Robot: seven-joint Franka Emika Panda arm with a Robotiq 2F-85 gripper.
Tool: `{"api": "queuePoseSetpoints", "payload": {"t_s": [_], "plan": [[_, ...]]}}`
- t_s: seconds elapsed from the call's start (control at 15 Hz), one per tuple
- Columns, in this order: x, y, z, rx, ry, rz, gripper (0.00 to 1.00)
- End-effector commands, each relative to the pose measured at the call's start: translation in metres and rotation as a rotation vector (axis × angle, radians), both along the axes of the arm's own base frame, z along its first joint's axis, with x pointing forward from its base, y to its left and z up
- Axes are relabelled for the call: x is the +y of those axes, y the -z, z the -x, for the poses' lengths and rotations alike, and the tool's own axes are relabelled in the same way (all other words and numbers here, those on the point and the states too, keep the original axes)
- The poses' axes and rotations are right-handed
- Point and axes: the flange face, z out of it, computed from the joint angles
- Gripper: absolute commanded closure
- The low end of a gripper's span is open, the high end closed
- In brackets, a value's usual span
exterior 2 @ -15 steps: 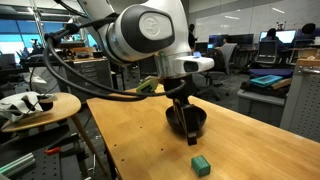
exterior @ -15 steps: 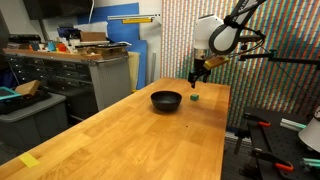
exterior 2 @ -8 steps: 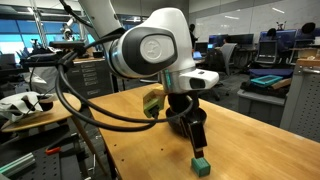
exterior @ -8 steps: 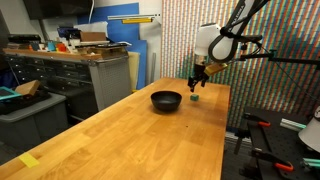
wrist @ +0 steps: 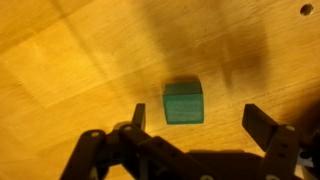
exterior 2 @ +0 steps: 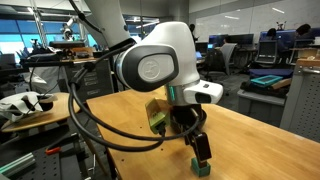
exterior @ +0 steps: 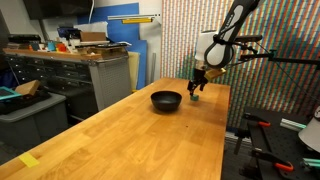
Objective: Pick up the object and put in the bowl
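I will bring my open gripper down to the green block (exterior: 195, 97) (wrist: 183, 104) next.
The green block (wrist: 183, 102) lies on the wooden table, seen from straight above in the wrist view. My gripper (wrist: 200, 120) is open, and the block sits between the fingers, nearer one of them. In both exterior views the gripper (exterior: 197, 86) (exterior 2: 201, 150) hangs just above the block (exterior 2: 201, 167), near the table's far end. The black bowl (exterior: 166, 99) stands on the table beside it, apart from the block. The arm hides the bowl in the exterior view from the robot's side.
The long wooden table (exterior: 130, 140) has a yellow tape mark (exterior: 30, 160) near its front corner. A grey drawer cabinet (exterior: 70, 75) stands off to the side of the table. A round stool-like stand (exterior 2: 40, 105) with a white object stands by the table edge.
My gripper has come down over the green block. The block and the bowl have not moved.
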Motion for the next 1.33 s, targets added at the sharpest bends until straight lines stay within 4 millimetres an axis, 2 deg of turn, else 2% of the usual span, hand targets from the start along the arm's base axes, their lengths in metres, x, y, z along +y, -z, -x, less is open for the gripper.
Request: {"api": "queuePoseSetpoints", "payload": {"t_s": [0.0, 0.47, 0.6, 1.0, 1.07, 1.27], "plan": [[-0.004, 0.01, -0.008, -0.019, -0.033, -0.003, 0.0], [-0.009, 0.029, -0.011, -0.013, -0.065, -0.01, 0.0], [-0.01, 0.032, -0.012, -0.014, -0.074, -0.011, 0.28], [-0.013, 0.034, -0.014, -0.011, -0.103, -0.002, 0.74], [-0.014, 0.033, -0.015, -0.011, -0.106, -0.002, 0.79], [-0.013, 0.026, -0.017, -0.011, -0.122, 0.002, 0.77]]}}
